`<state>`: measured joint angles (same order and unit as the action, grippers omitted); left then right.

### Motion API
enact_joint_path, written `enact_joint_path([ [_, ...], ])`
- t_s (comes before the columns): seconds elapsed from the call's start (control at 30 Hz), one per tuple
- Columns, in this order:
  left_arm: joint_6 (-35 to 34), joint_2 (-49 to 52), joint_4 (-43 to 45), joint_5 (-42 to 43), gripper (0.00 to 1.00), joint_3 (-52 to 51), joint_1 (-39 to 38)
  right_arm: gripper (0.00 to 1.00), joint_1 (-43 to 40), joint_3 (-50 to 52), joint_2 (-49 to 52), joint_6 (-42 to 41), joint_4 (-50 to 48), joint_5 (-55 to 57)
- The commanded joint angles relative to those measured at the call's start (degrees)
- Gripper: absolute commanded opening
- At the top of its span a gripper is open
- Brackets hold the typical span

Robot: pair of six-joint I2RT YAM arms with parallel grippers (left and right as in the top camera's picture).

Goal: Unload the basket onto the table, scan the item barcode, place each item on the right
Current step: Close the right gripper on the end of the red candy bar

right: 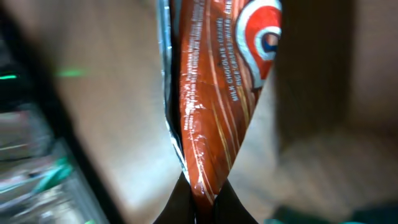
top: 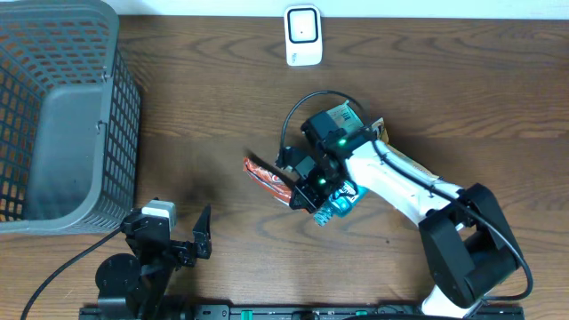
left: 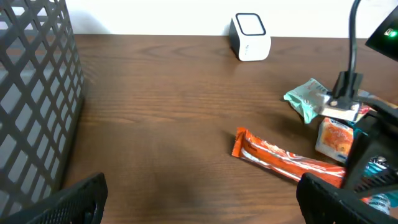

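My right gripper is pinching the near end of the chocolate bar, raised as its offset shadow shows, and next will lower it to the wood beside the packets and let go.
The item is a long orange-red chocolate bar wrapper [top: 265, 174] held just above mid-table, also in the left wrist view [left: 280, 158]. My right gripper [top: 298, 189] is shut on its near end. The right wrist view shows the two dark fingertips [right: 217, 199] pinching the glossy wrapper [right: 214, 106], with the gripper [right: 204, 186] closed tight on it. A white barcode scanner [top: 302, 36] stands at the table's far edge [left: 250, 36], well away from the bar. My left gripper [top: 173, 236] rests at the near left, open and empty [left: 199, 199].
A grey mesh basket [top: 62, 116] fills the left side [left: 31, 93]. Other things lie beneath the right arm: a teal packet [left: 306, 99], a small orange one [left: 336, 138] and a blue-green bottle [top: 342, 203].
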<state>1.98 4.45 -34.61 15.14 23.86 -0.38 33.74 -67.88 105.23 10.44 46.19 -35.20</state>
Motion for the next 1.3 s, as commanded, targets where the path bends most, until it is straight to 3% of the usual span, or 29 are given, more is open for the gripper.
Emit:
enact_joint_path([
  [0.0, 0.8, 0.1, -0.1, 0.7, 0.97, 0.5, 0.3, 0.01, -1.3, -1.4, -1.3, 2.2, 1.0, -12.7],
  [0.23, 0.8, 0.1, -0.1, 0.7, 0.97, 0.5, 0.3, 0.01, -1.9, -1.3, -1.3, 2.5, 0.4, -20.1],
  [0.47, 0.8, 0.1, -0.1, 0.7, 0.97, 0.5, 0.3, 0.01, -1.6, -0.3, -1.3, 1.4, -5.0, -9.5],
  [0.77, 0.8, 0.1, -0.1, 0.7, 0.97, 0.5, 0.3, 0.01, 1.0, 5.6, -0.9, -7.4, -10.7, 17.2],
  [0.87, 0.8, 0.1, -0.1, 0.7, 0.97, 0.5, 0.3, 0.04, 1.3, 6.2, -0.9, -7.8, -10.7, 19.5],
  [0.9, 0.8, 0.1, -0.1, 0.7, 0.97, 0.5, 0.3, 0.06, 1.3, 6.2, -0.9, -7.8, -10.8, 19.5],
  [0.97, 0.8, 0.1, -0.1, 0.7, 0.97, 0.5, 0.3, 0.23, 1.3, 6.1, -0.9, -7.8, -11.1, 19.5],
  [1.0, 0.8, 0.1, -0.1, 0.7, 0.97, 0.5, 0.3, 0.47, 1.3, 6.1, -1.0, -7.8, -11.1, 19.5],
  [1.03, 0.8, 0.1, -0.1, 0.7, 0.97, 0.5, 0.3, 0.57, 1.3, 6.0, -1.0, -7.8, -11.1, 19.5],
  [1.2, 0.8, 0.1, -0.1, 0.7, 0.97, 0.5, 0.3, 0.93, 1.3, 3.3, -2.2, -7.8, -8.0, 19.5],
  [1.27, 0.8, 0.1, -0.1, 0.7, 0.97, 0.5, 0.3, 0.99, 1.3, 1.2, -3.4, -6.7, -6.1, 19.5],
])
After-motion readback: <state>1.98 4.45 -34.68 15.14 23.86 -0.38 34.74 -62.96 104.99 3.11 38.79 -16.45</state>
